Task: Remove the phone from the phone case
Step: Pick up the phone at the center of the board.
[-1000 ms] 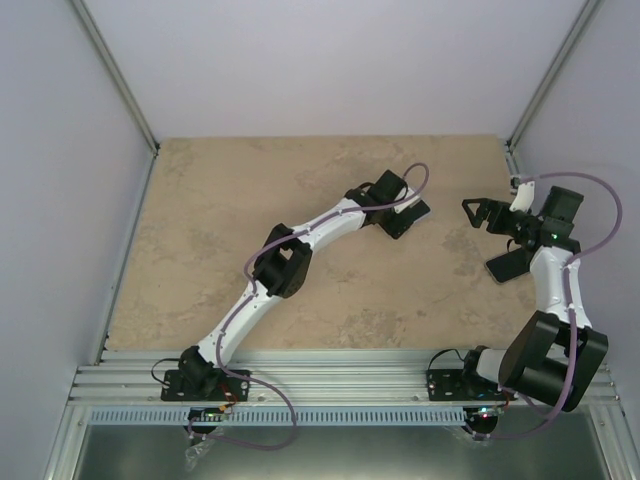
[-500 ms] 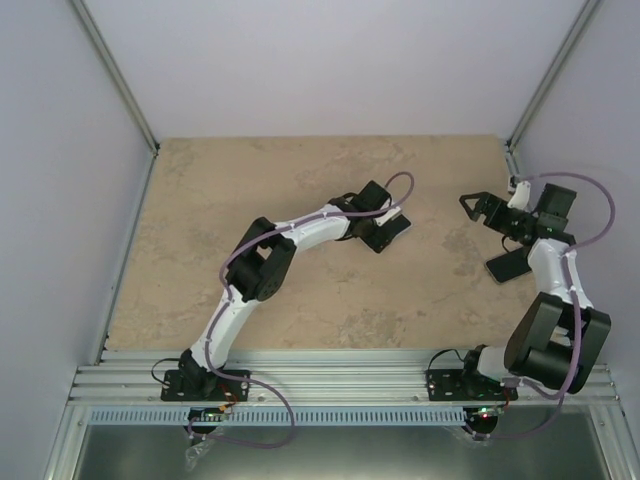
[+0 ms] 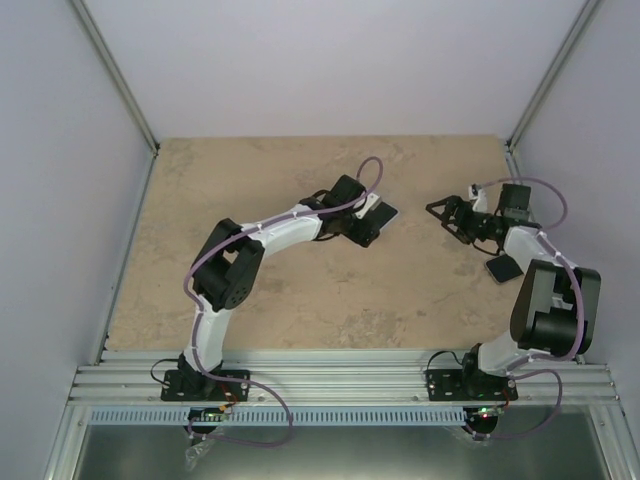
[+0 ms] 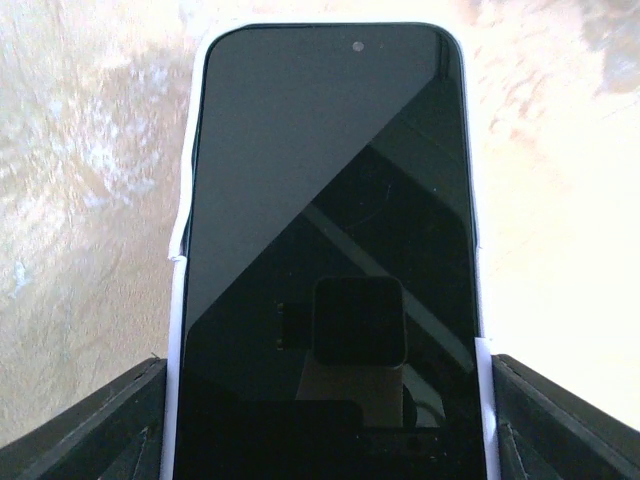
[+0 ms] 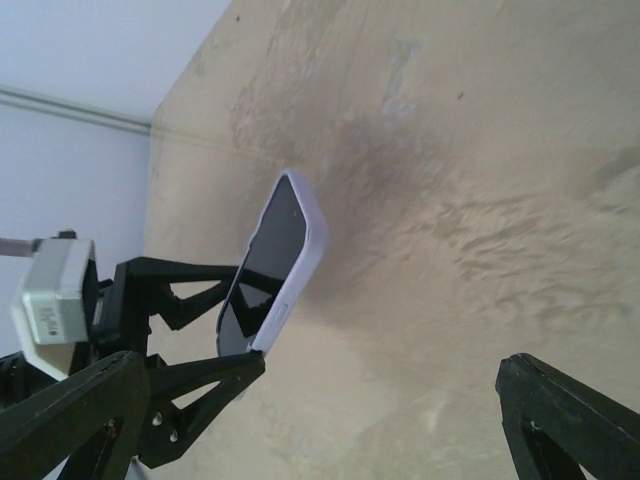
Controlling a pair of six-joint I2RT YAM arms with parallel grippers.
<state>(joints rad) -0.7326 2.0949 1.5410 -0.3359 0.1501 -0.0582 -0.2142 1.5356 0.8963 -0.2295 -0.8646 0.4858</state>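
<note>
I need to move my right gripper left in the top view next and close it on the case edge facing it, since that part sticks out past my left gripper.
A phone (image 4: 320,150) with a dark screen sits in a pale lavender case (image 4: 177,300). My left gripper (image 4: 325,400) is shut on the cased phone's two long edges and holds it above the table. It shows in the top view (image 3: 383,212) near the table's middle. In the right wrist view the phone (image 5: 262,270) is tilted, its case edge (image 5: 300,262) facing me. My right gripper (image 3: 447,214) is wide open and empty, pointing left at the phone from a short way off. Its fingers (image 5: 75,425) frame the view and do not touch the phone.
A flat black piece (image 3: 500,268) lies on the tan table (image 3: 230,190) beside the right arm. Metal posts and pale walls stand at the table's left, right and back edges. A metal rail (image 3: 330,385) with the arm bases runs along the near edge.
My left gripper has carried the cased phone to the left. My right gripper has moved left after it and stays open.
</note>
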